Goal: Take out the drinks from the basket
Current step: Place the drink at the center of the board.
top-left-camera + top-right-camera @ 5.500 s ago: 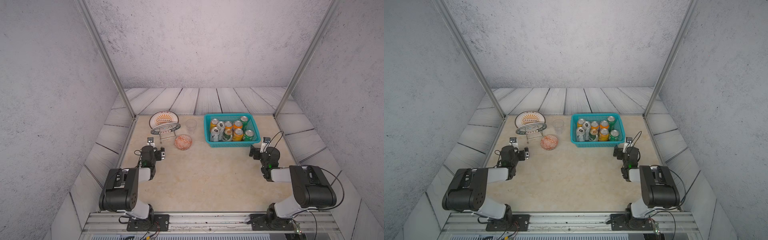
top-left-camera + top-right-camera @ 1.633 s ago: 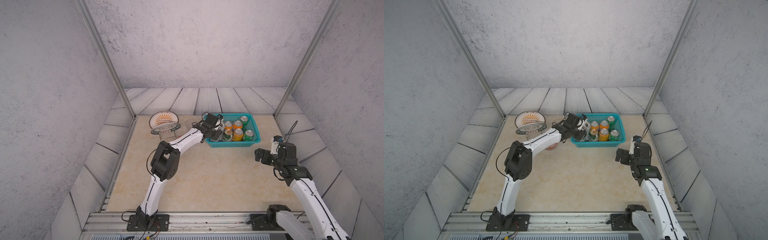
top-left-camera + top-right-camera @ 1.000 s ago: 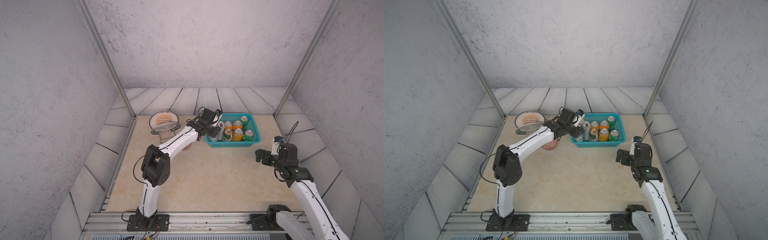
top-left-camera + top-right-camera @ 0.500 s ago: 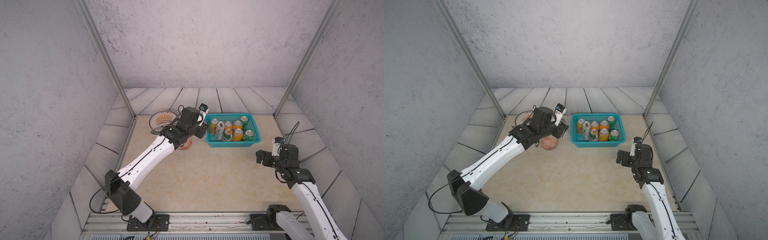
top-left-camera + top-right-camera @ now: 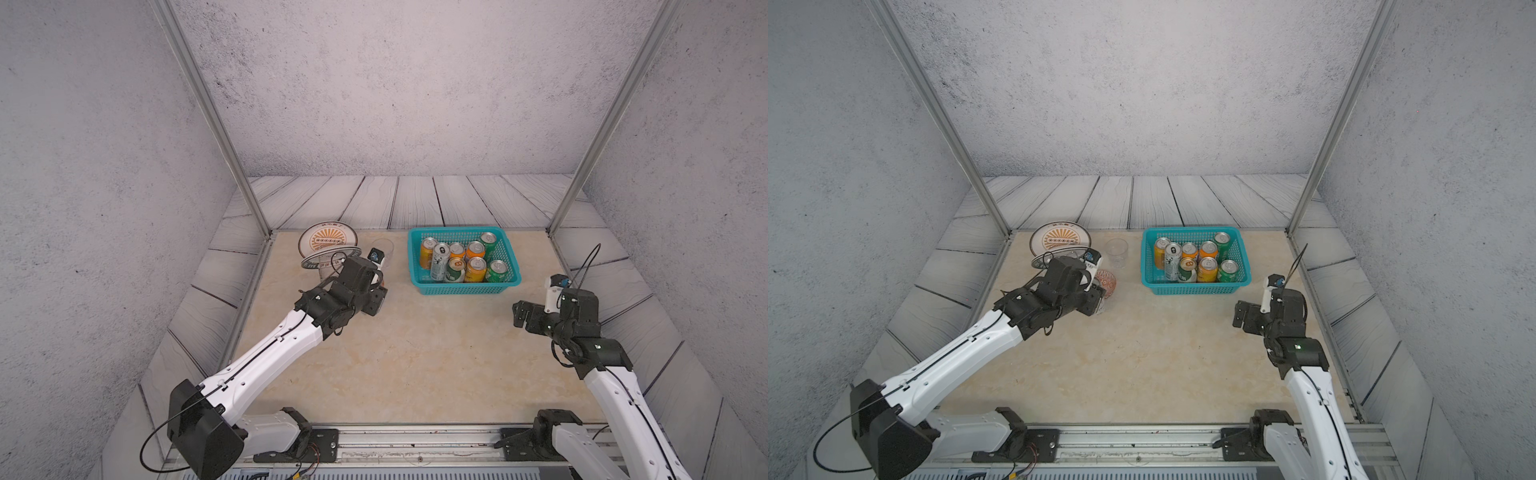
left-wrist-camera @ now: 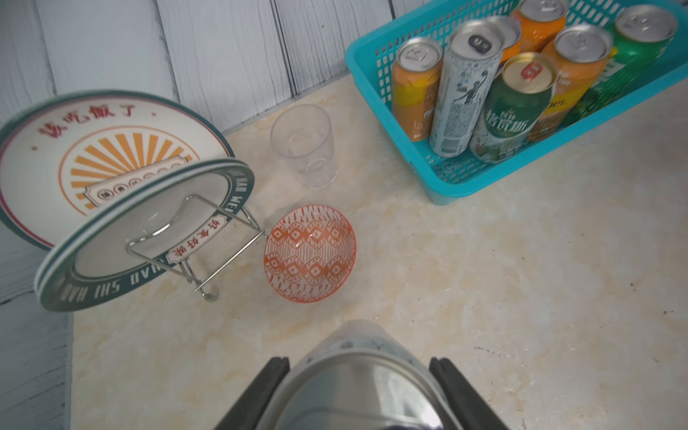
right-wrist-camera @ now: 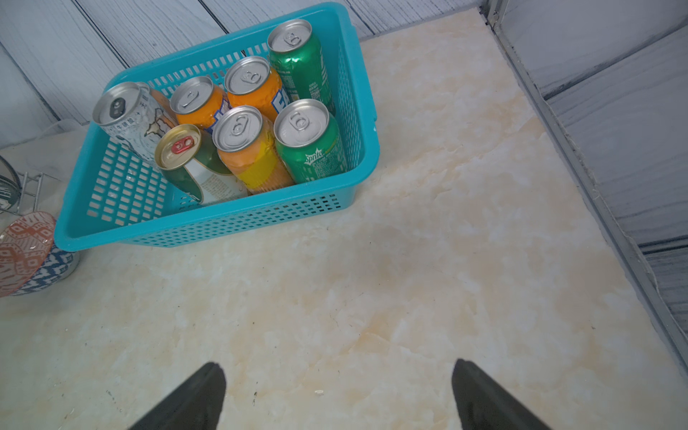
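Note:
The left gripper has a clear spot below it, so next it needs to go down and let go of the white can on the bare tabletop in front of the bowl [image 5: 370,325].
The teal basket [image 5: 463,287] [image 5: 1196,287] stands at the back of the table, right of the middle. Several drinks stand in it: orange cans [image 7: 247,149], green cans [image 7: 311,145], a white can with black print [image 6: 461,96] and a green-and-cream can [image 6: 515,108]. My left gripper [image 5: 374,301] [image 6: 359,359] is out of the basket, left of it and in front of the bowl. It is shut on a white can [image 6: 357,379]. My right gripper [image 5: 521,316] [image 7: 337,366] hangs open and empty over the table, in front of the basket's right end.
A wire rack with plates [image 5: 328,245] [image 6: 111,178] stands at the back left. A clear cup [image 5: 1116,251] [image 6: 303,145] sits beside it, with an orange patterned bowl [image 5: 1106,278] [image 6: 309,253] in front. Metal posts [image 5: 582,174] rise at the back corners.
My left arm has drawn back out of the basket, to the left and toward the front, carrying the white can. The right arm has risen and moved a little to the right.

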You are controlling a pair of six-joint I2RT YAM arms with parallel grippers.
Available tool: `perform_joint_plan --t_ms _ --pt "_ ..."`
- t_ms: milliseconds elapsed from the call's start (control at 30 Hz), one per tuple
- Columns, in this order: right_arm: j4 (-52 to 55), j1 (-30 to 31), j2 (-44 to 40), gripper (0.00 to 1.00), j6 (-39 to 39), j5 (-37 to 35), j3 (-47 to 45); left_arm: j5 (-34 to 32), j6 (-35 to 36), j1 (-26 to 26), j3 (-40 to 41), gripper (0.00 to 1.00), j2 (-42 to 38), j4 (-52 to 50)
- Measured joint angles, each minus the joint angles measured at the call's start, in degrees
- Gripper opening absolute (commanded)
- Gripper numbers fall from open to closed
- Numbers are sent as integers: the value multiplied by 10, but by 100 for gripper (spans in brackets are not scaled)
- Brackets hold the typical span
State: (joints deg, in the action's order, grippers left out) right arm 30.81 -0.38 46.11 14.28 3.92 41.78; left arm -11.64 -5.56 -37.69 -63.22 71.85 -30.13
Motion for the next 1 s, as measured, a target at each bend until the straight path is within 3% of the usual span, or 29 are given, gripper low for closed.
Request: perform_joint_plan --t_ms 400,1000 --pt "7 0 -2 99 0 0 0 7 -41 55 89 39 15 86" --pt "23 0 -9 100 0 -10 9 37 -61 58 109 40 85 130"
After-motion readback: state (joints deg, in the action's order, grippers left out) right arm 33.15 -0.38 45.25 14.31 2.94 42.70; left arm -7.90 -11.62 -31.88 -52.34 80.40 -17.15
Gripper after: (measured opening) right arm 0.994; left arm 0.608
